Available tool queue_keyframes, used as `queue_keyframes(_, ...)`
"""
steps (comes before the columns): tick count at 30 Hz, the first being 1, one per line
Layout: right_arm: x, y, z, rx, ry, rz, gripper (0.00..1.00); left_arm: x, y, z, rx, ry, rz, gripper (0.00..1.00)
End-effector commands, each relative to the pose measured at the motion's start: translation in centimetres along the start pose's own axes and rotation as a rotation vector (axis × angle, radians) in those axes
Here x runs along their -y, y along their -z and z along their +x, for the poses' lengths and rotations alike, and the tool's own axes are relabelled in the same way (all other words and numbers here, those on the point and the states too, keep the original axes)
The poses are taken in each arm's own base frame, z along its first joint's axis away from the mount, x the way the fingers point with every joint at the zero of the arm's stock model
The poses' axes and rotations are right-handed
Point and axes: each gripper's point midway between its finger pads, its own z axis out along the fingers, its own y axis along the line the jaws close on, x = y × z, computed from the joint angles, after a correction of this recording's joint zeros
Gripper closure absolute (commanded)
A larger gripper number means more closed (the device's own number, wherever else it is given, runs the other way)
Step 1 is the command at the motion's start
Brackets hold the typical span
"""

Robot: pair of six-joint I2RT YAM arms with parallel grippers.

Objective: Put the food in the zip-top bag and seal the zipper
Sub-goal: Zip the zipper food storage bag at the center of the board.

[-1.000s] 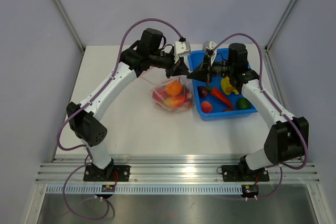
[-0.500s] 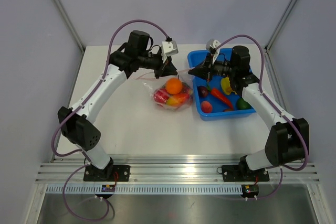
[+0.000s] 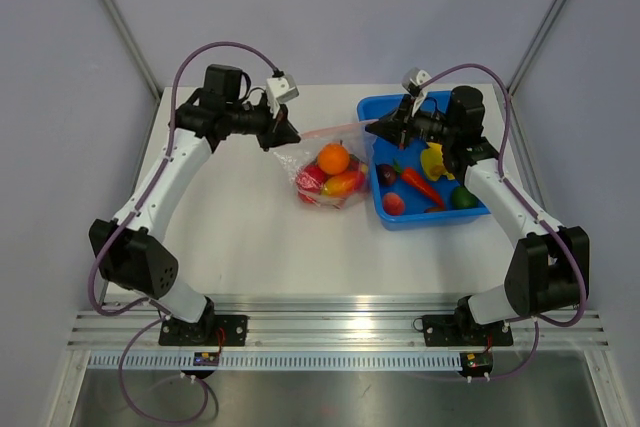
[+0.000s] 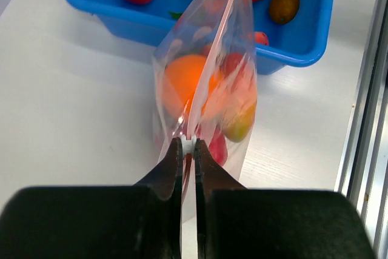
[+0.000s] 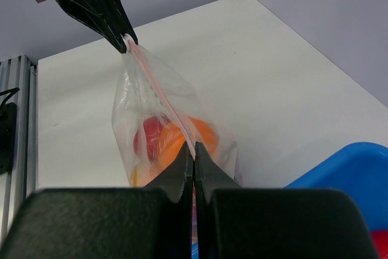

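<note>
My left gripper pulls the zipper's white slider to the open white tabletop on its left in the top view, clear of the tray (image 3: 478, 209), and releases it next.
The clear zip-top bag (image 3: 330, 179) hangs between my two grippers, holding an orange (image 3: 334, 158) and red and yellow toy fruit. Its pink zipper strip (image 3: 335, 128) is stretched taut across the top. My left gripper (image 3: 290, 135) is shut on the white zipper slider (image 4: 188, 144) at the strip's left end. My right gripper (image 3: 378, 128) is shut on the strip's right end (image 5: 194, 150). In the right wrist view the left gripper's fingers (image 5: 115, 25) hold the far end of the bag (image 5: 151, 125). More food lies in the blue tray (image 3: 478, 209): a red chili pepper (image 3: 420, 185), red fruit (image 3: 393, 203), a green one (image 3: 462, 197).
The blue tray stands at the back right of the white table, just right of the bag. It also shows in the left wrist view (image 4: 303, 53) behind the bag. Grey walls and metal posts ring the table; an aluminium rail (image 3: 330, 332) runs along the near edge.
My left gripper has slid left along the zipper strip, away from the right gripper. The strip is now stretched long between them. The right gripper has shifted slightly right.
</note>
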Motion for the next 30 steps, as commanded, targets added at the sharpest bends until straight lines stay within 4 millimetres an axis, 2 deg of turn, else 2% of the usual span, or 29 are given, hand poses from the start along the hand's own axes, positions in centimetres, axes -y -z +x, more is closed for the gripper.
queue_keyframes(1, 2.6, 1.2, -4.7, 0.112, 0.126, 0.110, 1.00, -1.3, 2.9, 2.5, -0.064, 0.074, -0.112, 1.00)
queue_keyframes(7, 3.3, 0.9, -4.6, 0.126, 0.101, 0.120, 1.00, -3.4, 6.5, 5.1, -0.049, 0.166, -0.226, 1.00)
queue_keyframes(14, 3.4, 0.5, -4.1, 0.121, 0.093, 0.106, 1.00, -4.5, 9.0, 5.9, 0.004, 0.197, -0.306, 1.00)
queue_keyframes(24, 1.7, -0.5, -3.9, 0.072, 0.023, 0.002, 1.00, -3.1, 9.3, 3.1, 0.110, 0.195, -0.232, 1.00)
queue_keyframes(28, 1.1, -0.9, -3.7, 0.054, 0.054, -0.003, 1.00, -2.5, 9.6, 2.8, 0.124, 0.181, -0.234, 1.00)
queue_keyframes(30, 0.8, -1.4, -4.1, 0.068, 0.076, -0.011, 1.00, -3.1, 9.9, 2.3, 0.141, 0.153, -0.267, 1.00)
